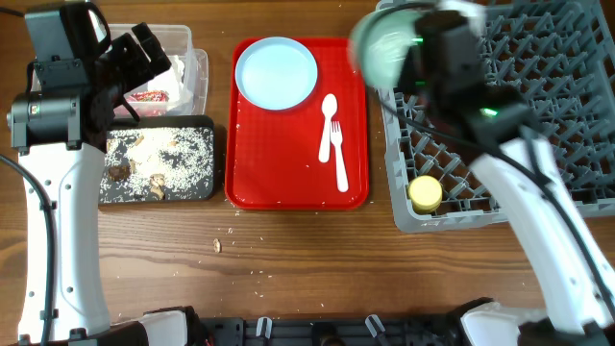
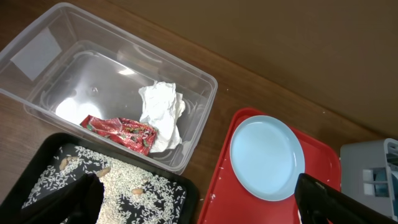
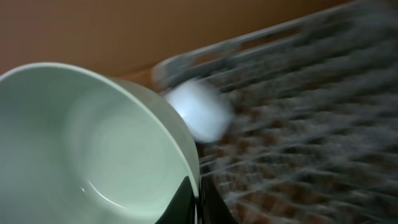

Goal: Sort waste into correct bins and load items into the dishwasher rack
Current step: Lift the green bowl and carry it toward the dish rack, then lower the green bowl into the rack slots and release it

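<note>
The pegs stand below the robot's right gripper, so it will next turn and go down to let go of the mint bowl's rim among the rack wires beyond the yellow cup.
My right gripper [image 1: 415, 50] is shut on the rim of a mint bowl [image 1: 382, 46], holding it above the far left corner of the grey dishwasher rack [image 1: 538, 86]. In the right wrist view the fingers [image 3: 198, 200] pinch the bowl's wall [image 3: 93, 143], and a white cup [image 3: 200, 111] lies blurred in the rack [image 3: 311, 124]. A yellow cup [image 1: 425, 193] sits in the rack's near left corner. My left gripper [image 1: 144, 56] [image 2: 205, 205] is open and empty over the bins. The clear tub [image 2: 199, 93] holds the white napkin [image 2: 161, 109] and red wrapper [image 2: 121, 132]. The black tray [image 1: 216, 159] holds rice and scraps [image 2: 118, 180].
The red serving tray [image 1: 250, 154] carries the pale-blue plate [image 1: 277, 72], white spoon [image 1: 329, 120] and fork [image 1: 339, 159]. A few crumbs [image 1: 217, 245] lie on the wood in front of the trays. The left arm stands along the table's left side.
</note>
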